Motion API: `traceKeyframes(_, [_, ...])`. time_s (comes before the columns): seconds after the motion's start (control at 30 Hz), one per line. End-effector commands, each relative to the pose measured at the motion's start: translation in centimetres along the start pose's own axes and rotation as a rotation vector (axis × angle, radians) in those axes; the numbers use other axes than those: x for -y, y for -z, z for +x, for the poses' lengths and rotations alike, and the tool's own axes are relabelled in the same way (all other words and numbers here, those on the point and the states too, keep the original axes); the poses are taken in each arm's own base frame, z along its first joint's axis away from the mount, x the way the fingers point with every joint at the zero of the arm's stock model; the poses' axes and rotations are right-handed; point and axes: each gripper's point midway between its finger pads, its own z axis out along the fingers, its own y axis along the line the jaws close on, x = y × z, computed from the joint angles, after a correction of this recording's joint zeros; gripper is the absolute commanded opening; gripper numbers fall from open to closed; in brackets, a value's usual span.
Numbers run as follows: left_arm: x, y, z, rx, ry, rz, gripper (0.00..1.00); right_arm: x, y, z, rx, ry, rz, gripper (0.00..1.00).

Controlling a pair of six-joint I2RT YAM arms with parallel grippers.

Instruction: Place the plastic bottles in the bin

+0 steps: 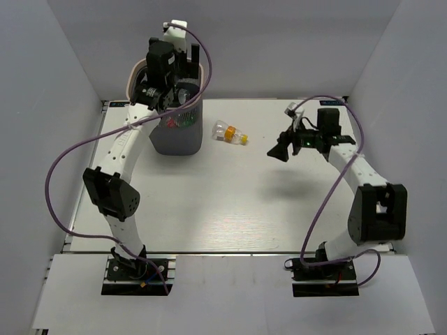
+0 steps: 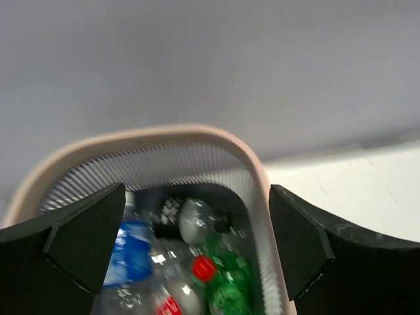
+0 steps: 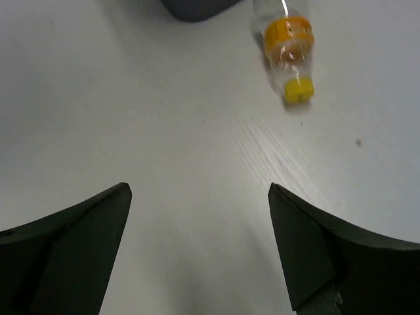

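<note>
My right gripper shifts to the left in the top view and down onto the bottle's clear part (image 3: 293, 63) beside the yellow cap next. This end of the bottle faces it, hence the move.
The dark grey mesh bin (image 1: 176, 132) with a beige rim (image 2: 164, 134) stands at the back left. Several plastic bottles lie inside it: a green one with a red cap (image 2: 226, 272) and a clear one with a blue label (image 2: 130, 252). My left gripper (image 2: 197, 226) hovers open and empty over the bin's mouth (image 1: 178, 91). One clear bottle with an orange label and yellow cap (image 1: 231, 132) lies on the table right of the bin; it also shows in the right wrist view (image 3: 287, 42). My right gripper (image 1: 278, 151) is open and empty above the table, right of that bottle.
White walls close in the table (image 1: 230, 202) at the back and both sides. A purple cable (image 1: 56, 174) loops off the left arm, another off the right arm (image 1: 318, 209).
</note>
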Motion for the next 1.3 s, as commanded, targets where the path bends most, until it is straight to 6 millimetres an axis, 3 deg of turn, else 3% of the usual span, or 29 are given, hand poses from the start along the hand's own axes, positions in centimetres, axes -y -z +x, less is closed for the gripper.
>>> traceKeyframes(0.0, [4.3, 6.1, -3.9, 0.071, -0.003, 0.296, 1.0, -2.0, -2.9, -3.0, 0.074, 0.204, -0.221, 0.9])
traceKeyframes(0.03, [6.2, 7.6, -4.1, 0.082, -0.006, 0.422, 1.0, -1.9, -3.7, -3.9, 0.083, 0.244, -0.227, 0.9])
traceKeyframes(0.07, [7.1, 8.6, -2.3, 0.042, -0.01, 0.485, 1.0, -0.6, -5.6, -3.2, 0.065, 0.249, -0.238, 0.9])
traceKeyframes(0.1, [7.8, 11.9, -3.8, 0.08, 0.007, 0.583, 1.0, -0.5, -7.0, -4.8, 0.091, 0.316, -0.236, 0.9])
traceKeyframes(0.13, [8.3, 12.8, -1.3, 0.035, 0.018, 0.62, 1.0, 0.5, -8.4, -3.8, 0.074, 0.306, -0.241, 0.9])
traceKeyframes(0.2, [8.7, 16.2, -0.8, 0.036, 0.069, 0.687, 1.0, 1.5, -10.8, -5.6, 0.093, 0.344, -0.251, 0.9])
traceKeyframes(0.23, [8.4, 19.1, 0.0, 0.034, 0.08, 0.707, 1.0, 2.5, -12.4, -4.1, 0.059, 0.327, -0.247, 0.9])
traceKeyframes(0.27, [7.9, 20.4, -0.1, 0.051, 0.08, 0.707, 1.0, 3.2, -13.1, -4.7, 0.06, 0.341, -0.233, 0.9])
traceKeyframes(0.3, [7.6, 21.7, 0.7, 0.031, 0.09, 0.708, 1.0, 4.3, -15.0, -2.8, 0.028, 0.328, -0.221, 0.9])
traceKeyframes(0.33, [7.5, 22.6, 2.3, -0.01, 0.102, 0.709, 1.0, 4.9, -15.9, -3.6, 0.034, 0.36, -0.184, 0.9])
traceKeyframes(0.37, [6.5, 24.7, 2.6, -0.025, 0.102, 0.694, 1.0, 5.4, -16.8, -2.9, 0.019, 0.349, -0.162, 0.9])
traceKeyframes(0.5, [5.7, 27.7, 7.7, -0.164, 0.135, 0.672, 1.0, 8.3, -19.4, -2.0, -0.021, 0.372, -0.047, 0.9])
traceKeyframes(0.6, [5.4, 29.1, 10.3, -0.218, 0.191, 0.654, 1.0, 10.1, -20.9, -2.4, -0.018, 0.381, 0.027, 0.9])
traceKeyframes(0.73, [5.6, 29.6, 12.0, -0.242, 0.246, 0.648, 1.0, 11.6, -22.2, -2.6, -0.021, 0.403, 0.075, 0.9])
traceKeyframes(0.8, [5.8, 29.7, 12.4, -0.253, 0.247, 0.657, 1.0, 11.9, -23.1, -1.0, -0.055, 0.392, 0.068, 0.9])
traceKeyframes(0.97, [6.3, 28.8, 13.6, -0.302, 0.229, 0.665, 1.0, 11.8, -23.9, -1.8, -0.036, 0.407, 0.067, 0.9])
traceKeyframes(1.0, [6.3, 28.8, 13.6, -0.302, 0.229, 0.665, 1.0, 11.7, -24.4, -0.9, -0.046, 0.409, 0.051, 0.9])
traceKeyframes(1.03, [6.4, 28.7, 13.8, -0.311, 0.229, 0.665, 1.0, 11.7, -24.7, -2.0, -0.032, 0.423, 0.048, 0.9])
traceKeyframes(1.1, [6.5, 28.8, 13.8, -0.312, 0.23, 0.677, 1.0, 11.0, -25.7, -0.7, -0.056, 0.402, -0.001, 0.9])
traceKeyframes(1.13, [6.7, 28.9, 13.8, -0.312, 0.231, 0.686, 1.0, 11.0, -26.2, -1.6, -0.041, 0.416, -0.009, 0.9])
traceKeyframes(1.2, [6.8, 29.0, 15.1, -0.352, 0.243, 0.681, 1.0, 10.5, -27.0, -0.5, -0.058, 0.412, -0.035, 0.9])
traceKeyframes(1.23, [6.7, 29.3, 14.8, -0.343, 0.252, 0.681, 1.0, 10.3, -27.4, -1.1, -0.053, 0.435, -0.03, 0.9])
traceKeyframes(1.27, [6.6, 29.7, 15.2, -0.355, 0.262, 0.679, 1.0, 10.2, -27.9, 0.1, -0.079, 0.461, -0.047, 0.9])
